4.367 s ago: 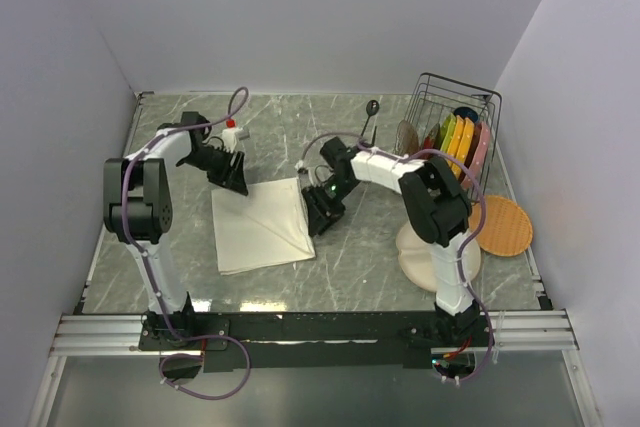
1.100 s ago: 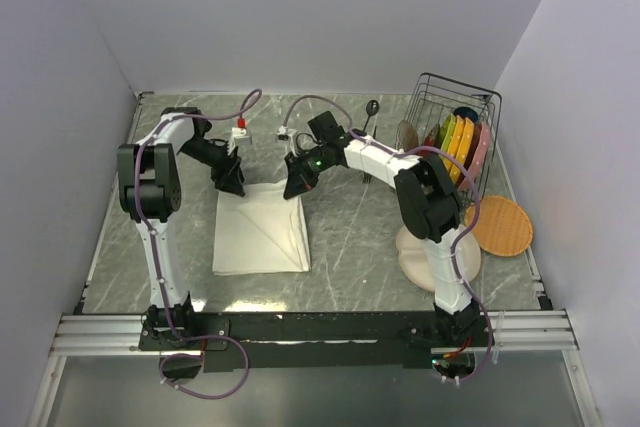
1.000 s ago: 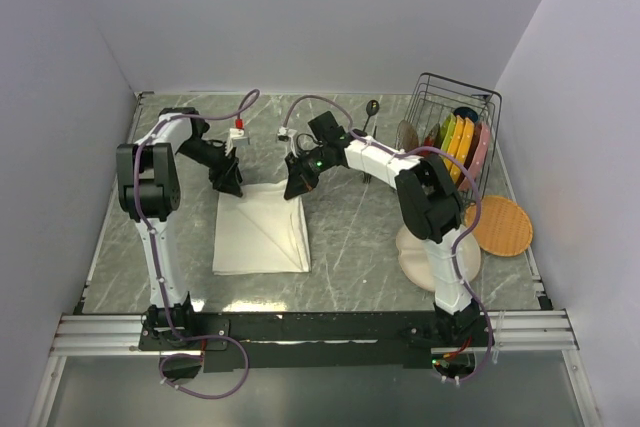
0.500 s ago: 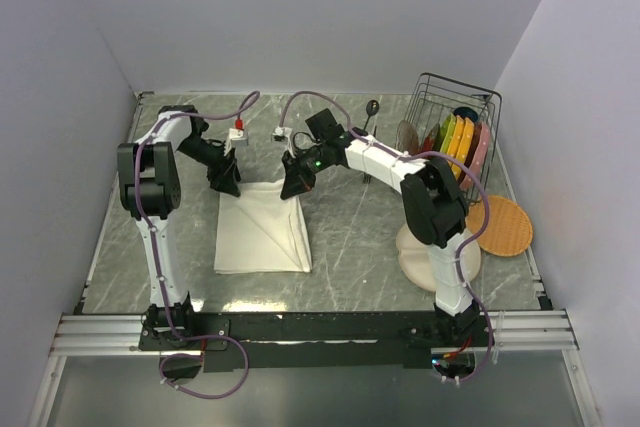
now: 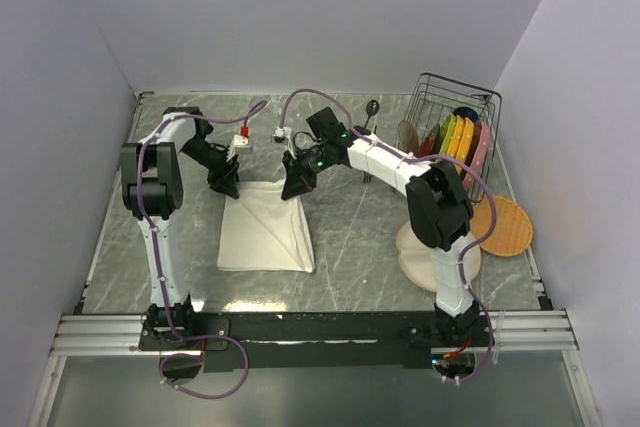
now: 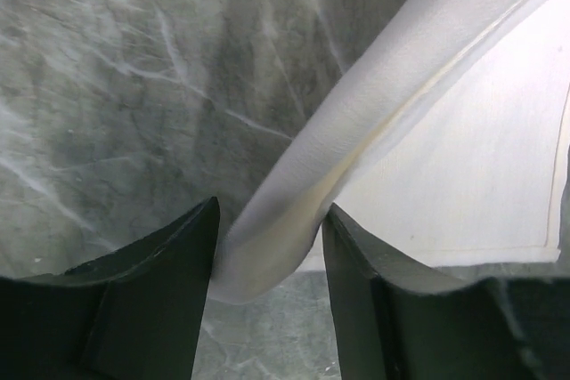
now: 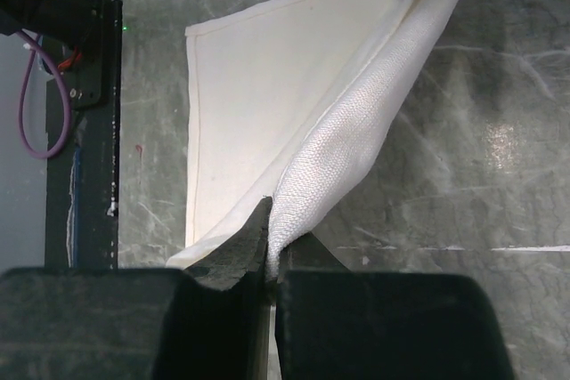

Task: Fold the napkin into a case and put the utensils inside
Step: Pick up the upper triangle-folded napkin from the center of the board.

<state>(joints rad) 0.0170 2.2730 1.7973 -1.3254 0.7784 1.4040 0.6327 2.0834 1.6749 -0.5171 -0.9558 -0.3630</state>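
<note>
My right gripper needs to lift its end of the napkin together with my left gripper, then bring it back and down and let go, because the napkin still has to be laid out flat on the table.
The cream-white napkin (image 5: 265, 232) lies folded on the grey marble table, its far edge lifted into a rolled fold. My right gripper (image 5: 294, 187) is shut on the right end of that fold (image 7: 356, 131), pinched thin at the jaws (image 7: 272, 238). My left gripper (image 5: 228, 185) stands at the left end. Its jaws (image 6: 269, 220) are apart, with the rounded, unsquashed end of the napkin (image 6: 463, 157) between them and brushing both fingers. A dark spoon (image 5: 371, 110) lies at the back, beyond the right arm.
A wire dish rack (image 5: 440, 87) with colourful upright plates (image 5: 462, 142) stands at the back right. An orange round plate (image 5: 503, 225) and a beige plate (image 5: 410, 252) lie at the right, the beige one partly under the right arm. Walls close in on three sides.
The left jaws are closing, nearer together than before, around the napkin's far left corner. The napkin and its lifted far edge have shifted slightly right. The right gripper has closed on the cloth.
</note>
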